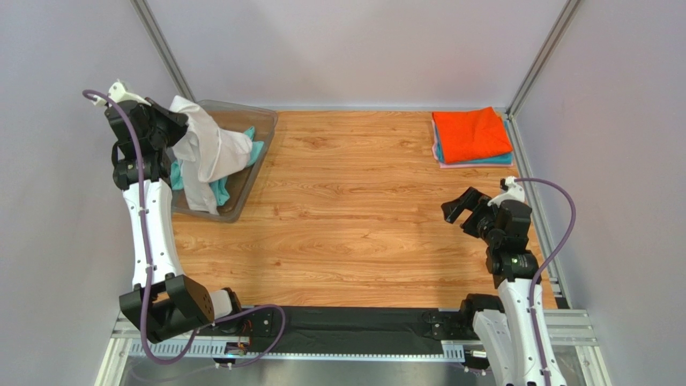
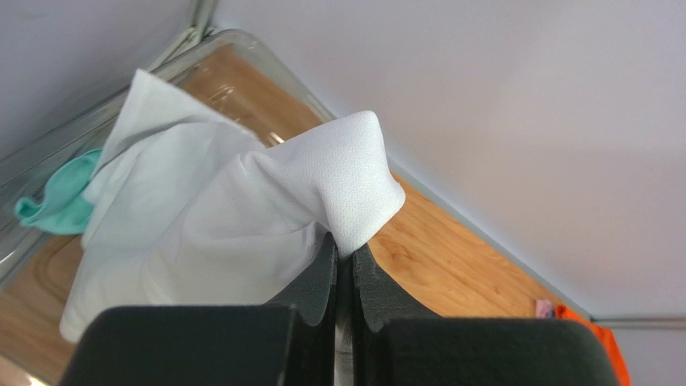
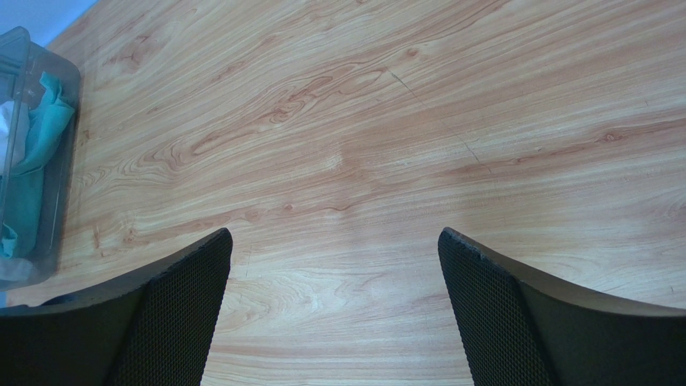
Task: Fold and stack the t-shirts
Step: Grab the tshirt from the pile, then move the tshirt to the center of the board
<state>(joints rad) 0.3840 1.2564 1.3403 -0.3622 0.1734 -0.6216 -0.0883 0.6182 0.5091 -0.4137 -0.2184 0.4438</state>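
Note:
The white t-shirt goes up in my left gripper until it clears the tray next, then over and down. The wood of the middle table [image 1: 359, 211] lies bare.
My left gripper [image 1: 171, 121] is raised above the clear tray [image 1: 241, 193] at the far left and is shut on the white t-shirt [image 1: 208, 149], which hangs down from it into the tray. In the left wrist view the white t-shirt [image 2: 217, 217] bunches out of the closed gripper [image 2: 345, 253]. A mint-green t-shirt [image 1: 219, 189] lies in the tray under it and shows in the left wrist view [image 2: 60, 201]. A folded stack sits at the far right, with the orange t-shirt [image 1: 471, 133] on top of teal and pink ones. My right gripper [image 1: 460, 211] is open and empty above bare table [image 3: 334, 241].
The clear tray also shows at the left edge of the right wrist view [image 3: 48, 72]. The wooden table [image 1: 354, 201] spans between tray and stack. Grey walls close in at the back and both sides.

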